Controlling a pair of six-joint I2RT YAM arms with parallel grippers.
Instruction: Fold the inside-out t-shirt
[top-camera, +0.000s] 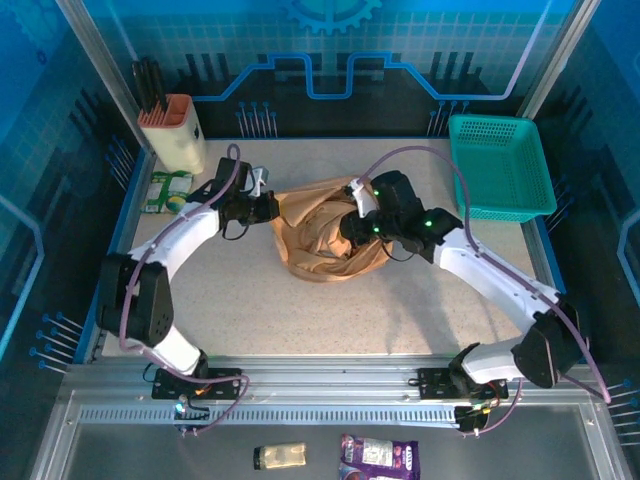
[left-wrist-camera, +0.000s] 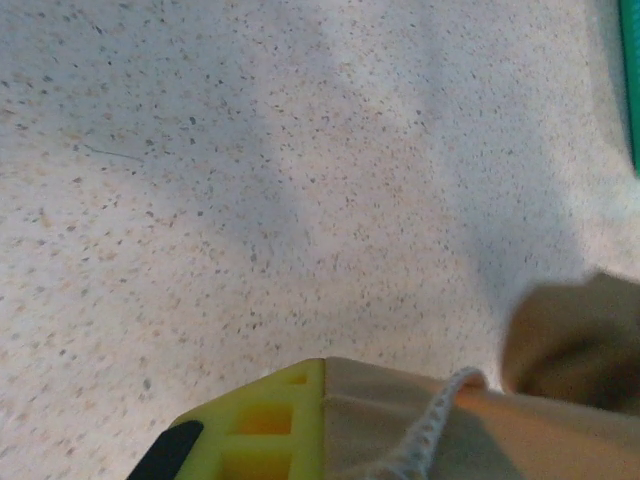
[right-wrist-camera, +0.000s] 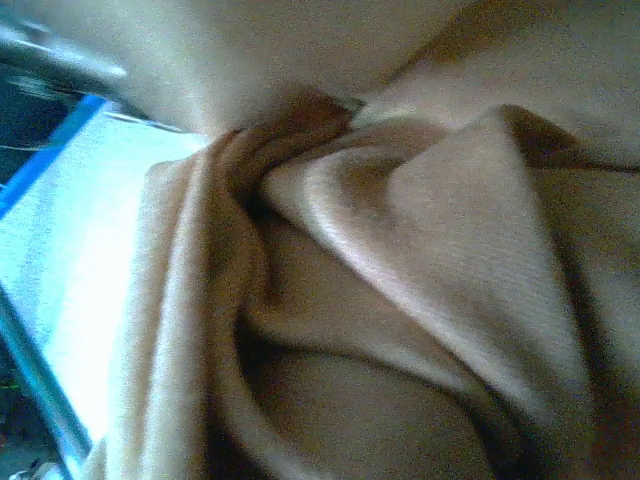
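The shirt is bunched, so the robot's left gripper should next draw toward the green-and-white packet (top-camera: 166, 192), which lies beyond it from the heap, and then let go of the raised end.
The inside-out t-shirt (top-camera: 315, 250) is a crumpled tan heap at the middle of the table. My left gripper (top-camera: 272, 208) is at the heap's left edge. In the left wrist view its yellow finger (left-wrist-camera: 265, 425) presses against a tan fabric edge (left-wrist-camera: 400, 420) with a white stitched seam, so it is shut on the shirt. My right gripper (top-camera: 352, 228) is pushed into the heap's upper right part. Tan folds (right-wrist-camera: 400, 250) lie close over the right wrist camera and hide its fingers.
A teal basket (top-camera: 498, 165) stands at the back right. A holder with black utensils (top-camera: 172, 130) and a green-and-white packet (top-camera: 165, 190) are at the back left. Bare speckled table (top-camera: 260, 300) lies in front of the shirt. A small bottle and a purple packet (top-camera: 378, 455) lie on the front shelf.
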